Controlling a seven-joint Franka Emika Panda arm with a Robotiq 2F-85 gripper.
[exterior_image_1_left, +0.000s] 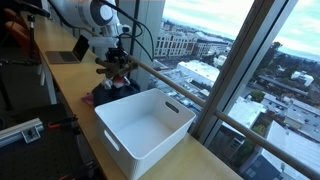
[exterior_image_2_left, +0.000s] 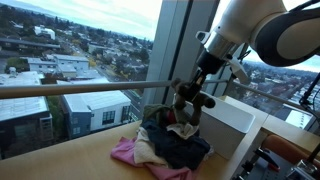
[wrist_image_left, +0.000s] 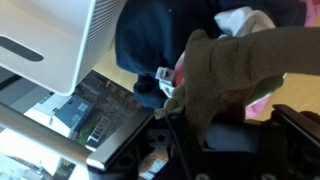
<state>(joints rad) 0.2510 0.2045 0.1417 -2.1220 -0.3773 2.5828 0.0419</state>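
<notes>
My gripper moves down next until the hanging khaki-brown plush toy rests on top and releases it there, since the pile of clothes (exterior_image_2_left: 165, 145) (wrist_image_left: 172, 62) lies just below.
My gripper (exterior_image_2_left: 190, 97) hangs just above a pile of clothes (exterior_image_2_left: 165, 145) on the wooden counter and is shut on a khaki-brown plush toy (wrist_image_left: 240, 70). In the wrist view the plush toy fills the space above the gripper (wrist_image_left: 200, 135) and hides the fingertips. Below it lie a dark navy garment (wrist_image_left: 160, 40), a pink piece (wrist_image_left: 266, 100) and a white piece (wrist_image_left: 240, 18). In an exterior view the gripper (exterior_image_1_left: 118, 68) holds the plush toy over the pile (exterior_image_1_left: 108, 93), right behind the white bin (exterior_image_1_left: 145, 128).
The white plastic bin (exterior_image_2_left: 235, 115) stands beside the pile, with nothing visible inside it. A round metal rail (exterior_image_2_left: 80, 89) runs along the big window. A laptop (exterior_image_1_left: 66, 57) sits farther back on the counter (exterior_image_1_left: 190, 160). The counter's edge drops off toward a dark unit (wrist_image_left: 110, 120).
</notes>
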